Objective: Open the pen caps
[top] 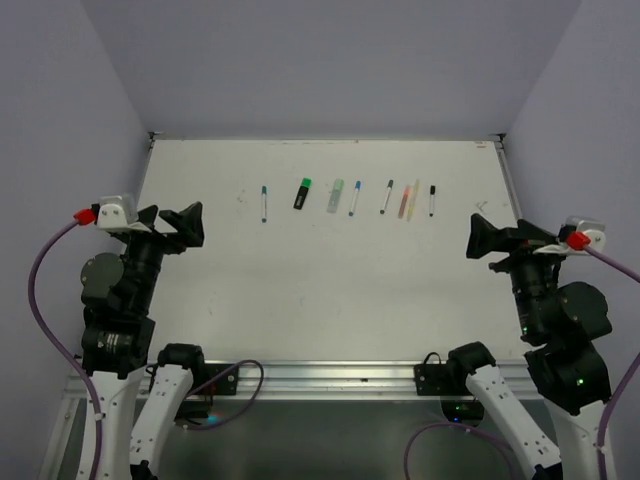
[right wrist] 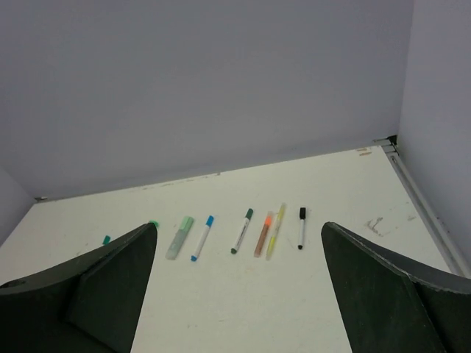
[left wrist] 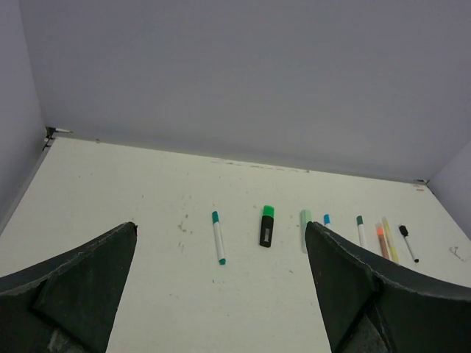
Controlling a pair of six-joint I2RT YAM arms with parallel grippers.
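I need to reach outward and down with my right gripper next and close it on the black-capped pen's white body [top: 432, 206] [right wrist: 301, 235], clear of the cap at the pen's far end. The body is outward and below my right gripper.
Several capped pens lie in a row at the far middle of the white table [top: 300, 290]. From the left: a white pen with a teal cap [top: 264, 188] [left wrist: 215, 217], a black highlighter with a bright green cap [top: 306, 183] [left wrist: 268, 211], a pale mint highlighter [top: 337, 195] [right wrist: 179, 237], a blue cap [top: 358, 184] [right wrist: 210, 220], a dark green cap [right wrist: 249, 214], orange and yellow pens [right wrist: 269, 232], and a black cap [top: 432, 188] [right wrist: 302, 212]. My left gripper [top: 175, 222] hovers open at the left, well short of the row. Open too, my right gripper [top: 500, 240] hangs at the right. Both are empty.
Grey walls close in the table on three sides. A metal rail [top: 330, 378] runs along the near edge between the two arm bases. Purple cables [top: 40, 290] loop beside each arm. A small scuff mark [right wrist: 375, 224] shows near the table's right edge.
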